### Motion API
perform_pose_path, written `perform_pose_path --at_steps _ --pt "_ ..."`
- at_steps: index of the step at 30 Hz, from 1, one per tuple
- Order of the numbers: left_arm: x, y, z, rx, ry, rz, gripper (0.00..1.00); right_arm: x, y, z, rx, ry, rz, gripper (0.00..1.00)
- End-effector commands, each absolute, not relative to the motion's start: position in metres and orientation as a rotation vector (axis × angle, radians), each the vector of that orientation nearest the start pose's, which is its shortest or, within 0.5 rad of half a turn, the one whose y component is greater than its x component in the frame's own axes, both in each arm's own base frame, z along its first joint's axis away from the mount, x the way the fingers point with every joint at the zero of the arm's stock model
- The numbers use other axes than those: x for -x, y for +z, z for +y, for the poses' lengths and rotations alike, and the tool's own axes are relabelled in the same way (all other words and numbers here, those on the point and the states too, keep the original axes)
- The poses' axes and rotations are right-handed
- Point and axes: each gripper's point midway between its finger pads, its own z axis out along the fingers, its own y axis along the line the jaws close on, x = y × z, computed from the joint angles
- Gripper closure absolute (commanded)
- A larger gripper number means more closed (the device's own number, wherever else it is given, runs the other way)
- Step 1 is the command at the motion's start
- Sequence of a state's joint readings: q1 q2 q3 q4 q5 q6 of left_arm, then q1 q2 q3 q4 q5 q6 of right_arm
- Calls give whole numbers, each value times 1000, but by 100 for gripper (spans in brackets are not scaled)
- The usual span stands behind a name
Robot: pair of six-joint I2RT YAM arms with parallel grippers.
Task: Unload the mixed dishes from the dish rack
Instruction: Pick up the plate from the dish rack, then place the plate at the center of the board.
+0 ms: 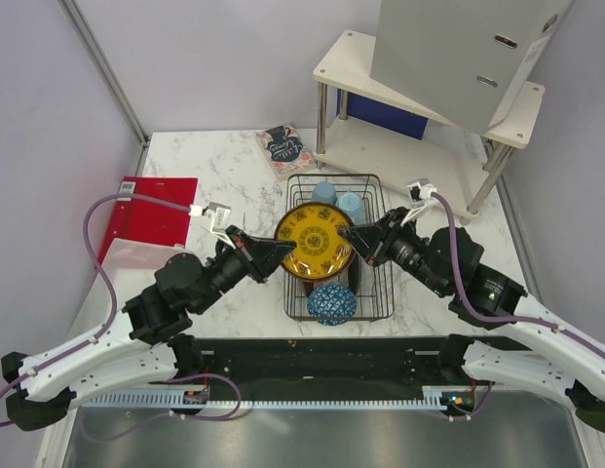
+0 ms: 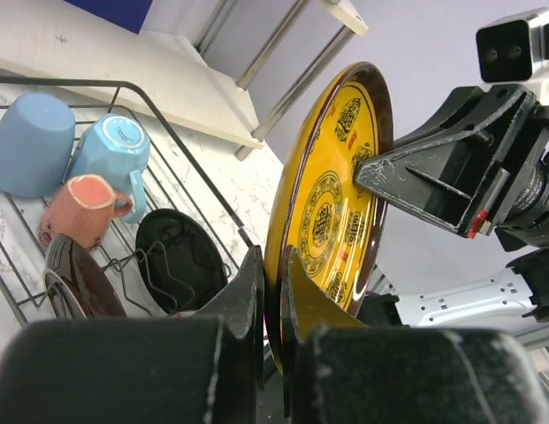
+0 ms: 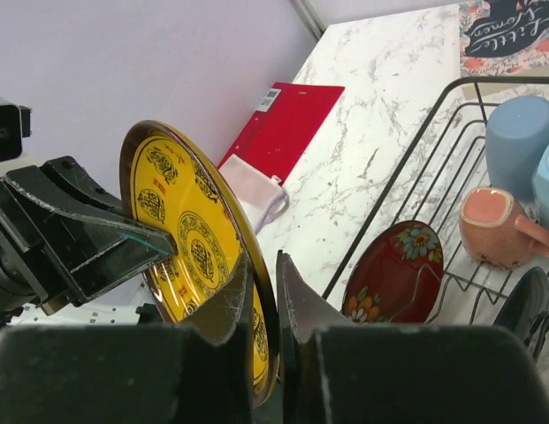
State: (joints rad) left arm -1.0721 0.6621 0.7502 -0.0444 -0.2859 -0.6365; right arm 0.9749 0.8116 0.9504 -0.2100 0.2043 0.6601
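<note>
My left gripper moves outward and down next to release the plate on the bare marble beside the booklet, since that marble lies outward of and below it.
A yellow patterned plate point(image 1: 315, 242) is held up roughly flat above the black wire dish rack point(image 1: 385, 292). My left gripper point(image 1: 283, 249) is shut on its left rim, the fingers pinching the plate's edge point(image 2: 331, 194). From the other side my right gripper point(image 1: 349, 236) is shut on the opposite rim point(image 3: 181, 230). Inside the rack are two light-blue cups point(image 2: 31, 141) point(image 2: 115, 150), a salmon-pink mug point(image 2: 80, 208), a black plate point(image 2: 177, 256) and a dark red flowered plate point(image 3: 393, 274). A blue-and-white patterned bowl point(image 1: 331, 303) lies at the rack's near end.
A white two-tier shelf point(image 1: 419, 127) stands just behind and to the right of the rack. A patterned booklet point(image 1: 283, 148) lies behind the rack. A red folder point(image 1: 146, 219) lies on the marble table at the left.
</note>
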Motion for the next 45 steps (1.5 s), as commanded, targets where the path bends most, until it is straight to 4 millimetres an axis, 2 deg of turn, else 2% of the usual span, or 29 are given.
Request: perform_pose_path --at_steps 1,2,3,6,7,9,11,16,17,19,20,21,23,24,26,27,28,29,30,31,32,33,34,36,37,38,40,41,45 --pt "-174 321 -255 -170 -1043 1658 98 -184 348 270 145 1102 1759 82" --pt "-176 318 -253 -167 -1028 1670 98 -185 346 270 147 1091 1765 67" --pt "-180 321 -251 -147 -1010 1672 98 -186 345 269 149 1078 1769 44" --pt "-193 320 -240 -95 -943 1702 98 -192 336 261 135 995 1803 23" --pt "-197 320 -237 -78 -928 1708 98 -198 330 252 101 930 1823 16" --pt "-209 323 -224 -26 -898 1712 98 -202 328 243 87 868 1831 9" --pt "-219 324 -216 21 -890 1718 98 -205 326 230 61 810 1824 9" --pt "-260 329 -174 188 -840 1726 98 -207 323 203 2 719 1801 7" --pt "-269 323 -170 224 -821 1750 98 -208 322 200 -4 706 1799 7" --pt "-288 333 -151 293 -779 1728 98 -207 317 196 10 683 1807 8" --pt "-302 324 -148 327 -757 1757 98 -207 314 194 12 672 1811 8" --pt "-316 330 -132 385 -737 1743 98 -206 310 193 17 662 1817 8" --pt "-339 323 -120 473 -745 1763 98 -205 305 191 25 651 1824 9" --pt "-362 308 -106 544 -723 1802 98 -205 298 190 32 640 1835 9" --pt "-388 296 -94 640 -755 1818 98 -202 294 188 38 643 1838 9" --pt "-412 271 -82 711 -743 1874 98 -202 288 188 45 636 1846 10" --pt "-424 260 -77 751 -741 1893 98 -201 287 187 49 637 1845 10" --pt "-438 247 -74 791 -751 1914 98 -200 285 186 63 631 1845 11" --pt "-452 250 -70 789 -790 1917 98 -200 281 186 74 624 1849 11" --pt "-471 210 -74 827 -795 2009 98 -199 281 183 83 615 1847 11" --pt "-483 200 -66 839 -797 2027 98 -199 279 182 94 597 1846 11" --pt "-499 211 -68 799 -849 2022 98 -199 278 178 102 580 1851 11" --pt "-513 175 -69 829 -848 2092 98 -199 277 175 99 564 1848 11" --pt "-534 171 -67 816 -846 2092 98 -201 276 169 104 523 1846 12" --pt "-542 155 -66 833 -839 2111 98 -202 277 168 102 514 1844 12" --pt "-549 150 -66 836 -838 2110 98 -202 277 166 96 502 1840 12" --pt "-564 154 -65 827 -844 2084 98 -204 276 163 94 481 1843 12" --pt "-570 145 -66 829 -847 2094 98 -204 277 163 92 479 1840 12" --pt "-593 175 -69 756 -915 1977 98 -206 270 164 86 464 1857 12"
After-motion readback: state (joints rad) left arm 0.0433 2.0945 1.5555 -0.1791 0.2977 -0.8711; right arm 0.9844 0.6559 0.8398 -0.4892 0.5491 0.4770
